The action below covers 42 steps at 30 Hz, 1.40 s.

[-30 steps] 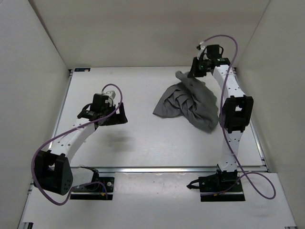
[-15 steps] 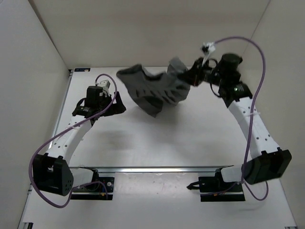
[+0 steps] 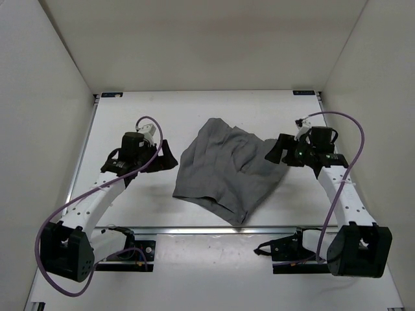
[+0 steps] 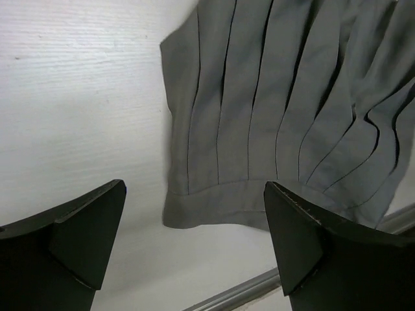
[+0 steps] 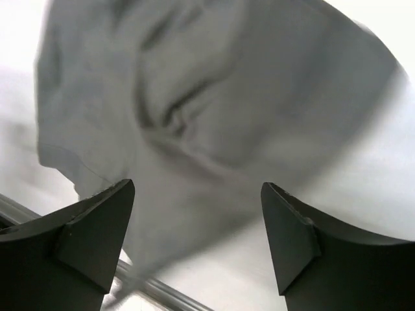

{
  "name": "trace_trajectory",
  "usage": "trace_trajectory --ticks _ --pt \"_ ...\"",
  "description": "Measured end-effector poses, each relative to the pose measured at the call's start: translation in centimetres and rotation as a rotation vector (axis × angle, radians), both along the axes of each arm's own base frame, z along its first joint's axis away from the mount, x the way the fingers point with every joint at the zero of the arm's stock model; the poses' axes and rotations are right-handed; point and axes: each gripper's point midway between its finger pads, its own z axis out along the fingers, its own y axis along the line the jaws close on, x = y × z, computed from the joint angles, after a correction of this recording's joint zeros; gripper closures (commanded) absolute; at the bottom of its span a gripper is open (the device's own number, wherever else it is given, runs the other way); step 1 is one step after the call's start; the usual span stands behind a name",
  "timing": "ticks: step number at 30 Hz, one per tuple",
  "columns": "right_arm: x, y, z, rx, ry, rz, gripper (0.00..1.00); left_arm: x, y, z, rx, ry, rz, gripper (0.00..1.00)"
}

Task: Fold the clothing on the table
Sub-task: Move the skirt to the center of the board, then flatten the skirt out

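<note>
The clothing's lower corner (image 3: 239,219) (image 5: 135,275) sticks out toward the bar, below and back, so the robot's right gripper should next move its open fingers down and back around that narrow corner.
The clothing (image 3: 224,172), a plain grey wrinkled garment, lies spread on the white table (image 3: 130,116) between the two arms. My left gripper (image 3: 167,159) hovers open just left of its left edge. In the left wrist view the pleated cloth (image 4: 272,97) and its hem lie ahead of the wide jaws (image 4: 194,240), with nothing between them. My right gripper (image 3: 275,150) stands open at the garment's right edge. The right wrist view shows blurred grey clothing (image 5: 214,110) below and ahead of the open gripper (image 5: 198,240), not pinched.
A metal rail (image 3: 227,229) runs along the table's near edge, close to the garment's lower corner; it also shows in the left wrist view (image 4: 240,295). White walls (image 3: 52,78) enclose the table on three sides. Purple cables (image 3: 350,129) loop off both arms.
The right arm swung the clothing from the far right through the air to the table's middle, then opened and let it go. The garment now lies spread out. The left gripper stayed open.
</note>
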Motion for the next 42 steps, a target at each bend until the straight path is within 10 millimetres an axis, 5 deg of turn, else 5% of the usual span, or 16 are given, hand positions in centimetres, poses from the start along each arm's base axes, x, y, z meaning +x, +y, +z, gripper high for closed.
trace_trajectory --ticks 4,10,15,25,34,42 --pt "0.1 3.0 2.7 -0.006 -0.06 0.072 0.25 -1.1 -1.2 -1.2 -0.008 0.039 -0.051 0.01" --pt "-6.1 9.0 0.5 0.022 0.092 0.217 0.33 -3.2 -2.2 -3.6 -0.019 0.116 -0.099 0.01" --pt "-12.3 8.6 -3.3 0.039 0.298 0.171 0.33 -3.7 -1.9 -5.0 -0.005 0.171 -0.09 0.01" --pt "-18.0 8.9 -6.8 0.088 0.496 0.168 0.33 -4.6 -2.1 -8.2 0.032 0.284 -0.098 0.06" --pt "-19.5 9.4 -8.7 0.138 0.587 0.135 0.36 -6.4 -2.6 -11.0 0.044 0.377 -0.131 0.1" --pt "-18.6 10.8 -9.0 0.173 0.588 0.132 0.43 -6.1 -3.4 -11.4 0.036 0.392 -0.166 0.1"
